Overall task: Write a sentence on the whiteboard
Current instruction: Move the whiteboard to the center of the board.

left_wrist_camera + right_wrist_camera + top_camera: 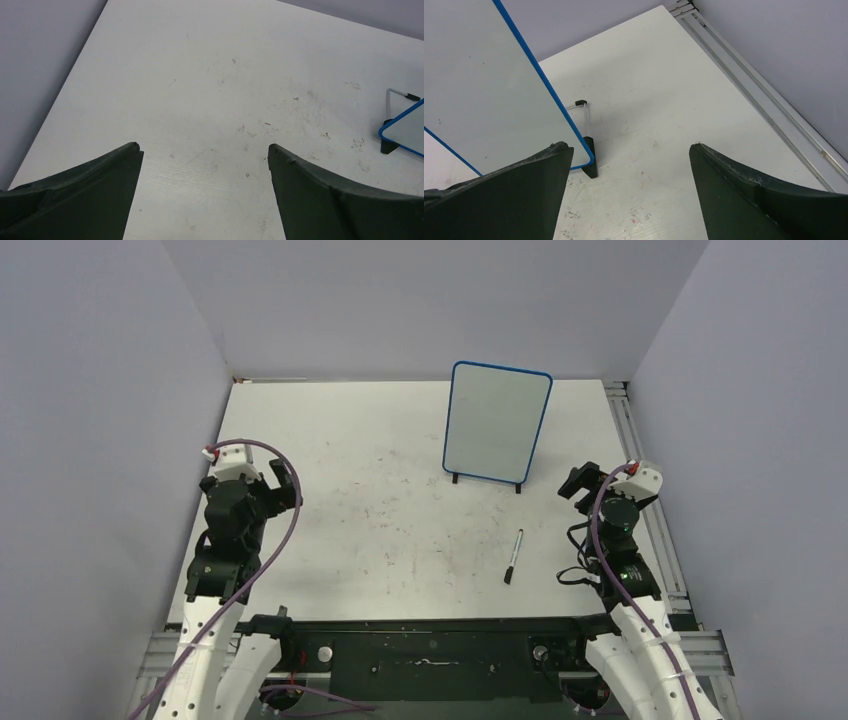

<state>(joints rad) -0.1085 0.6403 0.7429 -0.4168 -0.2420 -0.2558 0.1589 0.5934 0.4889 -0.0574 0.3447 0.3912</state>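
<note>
The crooked whiteboard's farther foot [455,478] sticks out below my right gripper, to its left in the top view, so my right gripper must move across that way and lower onto it next.
The whiteboard [497,423] stands upright on two small black feet at the back of the table, right of centre; it has a blue frame and a bare white face. The sentence is out of view, as no lettering shows on the board. A black marker [513,557] lies flat on the table in front of the board, held by neither gripper. My left gripper [285,483] hovers at the left, open and empty [205,150], with the whiteboard's corner [407,130] far to its right. My right gripper [578,485] is open and empty [631,147], just right of the whiteboard [484,85].
The white table [380,470] carries faint scuff marks. An aluminium rail [640,460] runs along its right edge. Grey walls close in on the left, back and right. The board's wire stand [584,115] sticks out behind it.
</note>
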